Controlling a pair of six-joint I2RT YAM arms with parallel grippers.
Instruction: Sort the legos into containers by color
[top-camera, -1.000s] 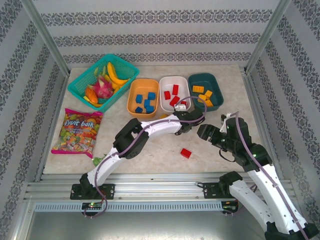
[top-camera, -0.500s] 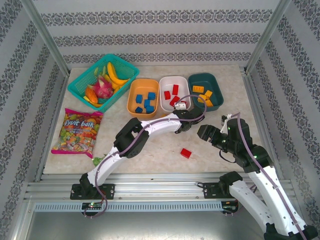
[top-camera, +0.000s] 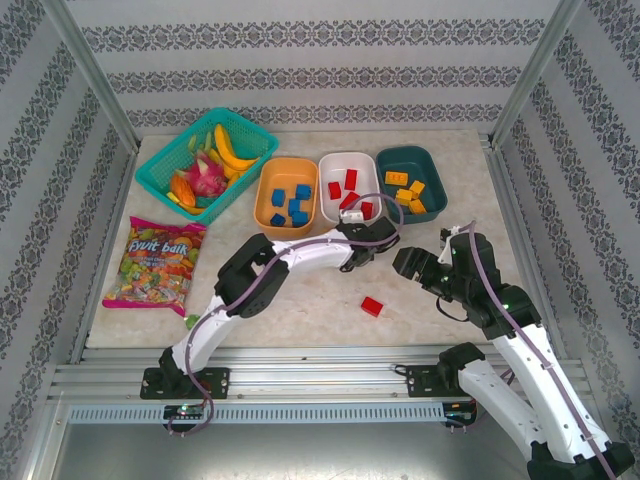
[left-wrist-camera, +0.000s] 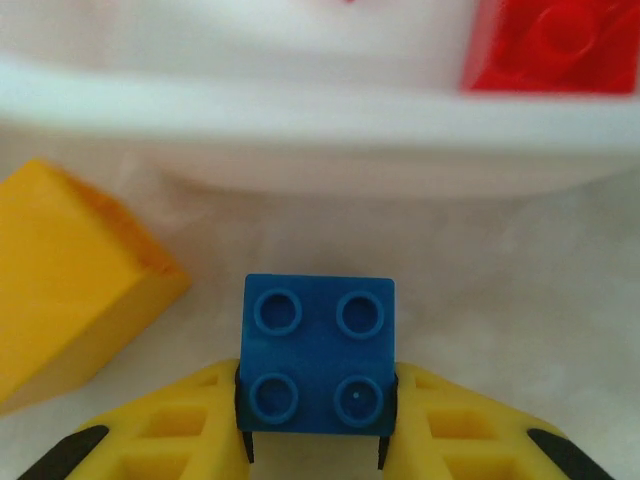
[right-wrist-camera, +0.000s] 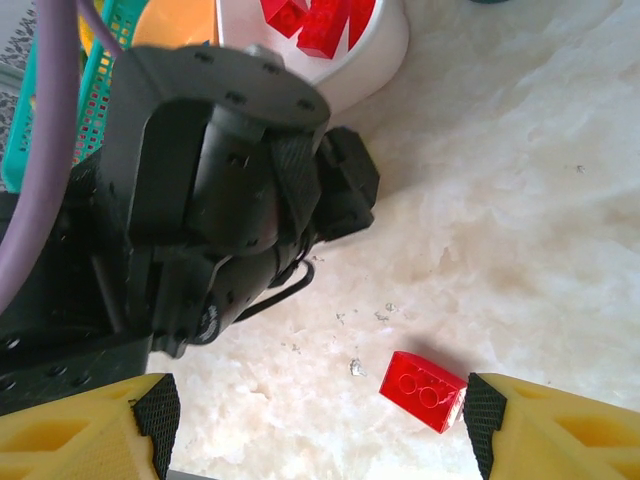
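Next, my left gripper lifts and moves outward over the orange container (top-camera: 266, 190). It then goes down inside to release the blue lego, because blue legos already lie there.
My left gripper (left-wrist-camera: 318, 425) is shut on a blue lego (left-wrist-camera: 319, 355), its yellow fingers (left-wrist-camera: 170, 430) pressing both sides, just in front of the white container (left-wrist-camera: 320, 110). A yellow lego (left-wrist-camera: 70, 280) lies to its left. From above, the left gripper (top-camera: 352, 242) sits below the white container (top-camera: 330, 168), which holds red legos, between the orange container (top-camera: 266, 190) with blue legos and the teal container (top-camera: 433, 168) with yellow ones. My right gripper (right-wrist-camera: 322, 415) is open over the table, with a loose red lego (right-wrist-camera: 423, 390) near its right finger. The same red lego (top-camera: 372, 306) shows from above.
A teal mesh basket (top-camera: 165, 170) of toy fruit stands at the back left, with a candy bag (top-camera: 155, 262) in front of it. A green scrap (top-camera: 190, 320) lies by the left arm. The left arm's black wrist (right-wrist-camera: 220, 200) is close beside my right gripper.
The left gripper has closed on the blue lego and its arm has shifted slightly left toward the orange container's side. The right arm has barely moved.
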